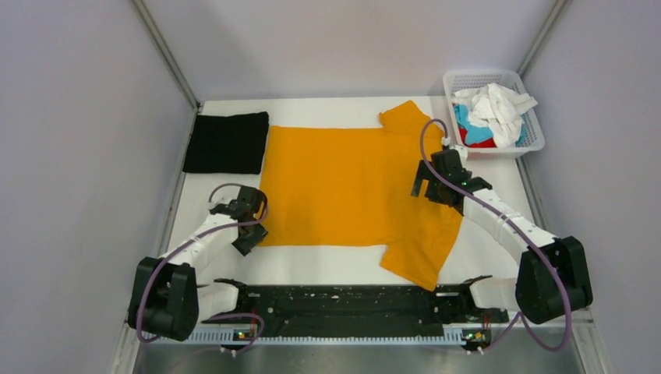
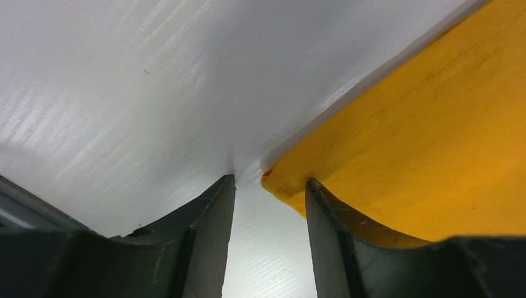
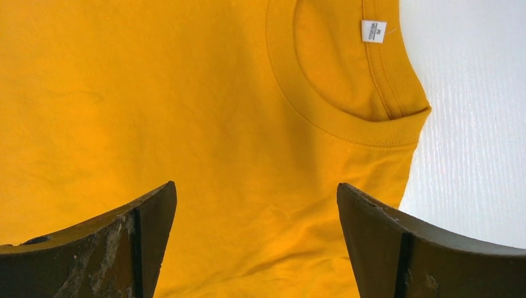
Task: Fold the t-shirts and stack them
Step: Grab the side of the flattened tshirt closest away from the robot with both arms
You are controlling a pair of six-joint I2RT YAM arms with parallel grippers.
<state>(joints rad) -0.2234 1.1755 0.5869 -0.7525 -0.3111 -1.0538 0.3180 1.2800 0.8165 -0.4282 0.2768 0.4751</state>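
Note:
I will move my right gripper back from the mustard-orange t-shirt's collar and down to the near sleeve's near end [image 1: 421,280], as the near sleeve sticks out toward the black bar.
The mustard-orange t-shirt [image 1: 351,187] lies spread flat on the white table, neck to the right. A folded black t-shirt [image 1: 227,142] lies at the back left. My left gripper [image 1: 253,226] is open at the shirt's near left hem corner [image 2: 276,181], which lies between its fingertips [image 2: 226,186]. My right gripper [image 1: 425,187] is open and hovers over the shirt below the collar [image 3: 347,118], whose white label [image 3: 373,30] shows. White, light-blue and red shirts [image 1: 491,113] lie crumpled in the basket.
The white mesh basket [image 1: 531,132] stands at the back right corner. Grey walls close in the table on the left, back and right. A black rail [image 1: 343,304] runs along the near edge between the arm bases.

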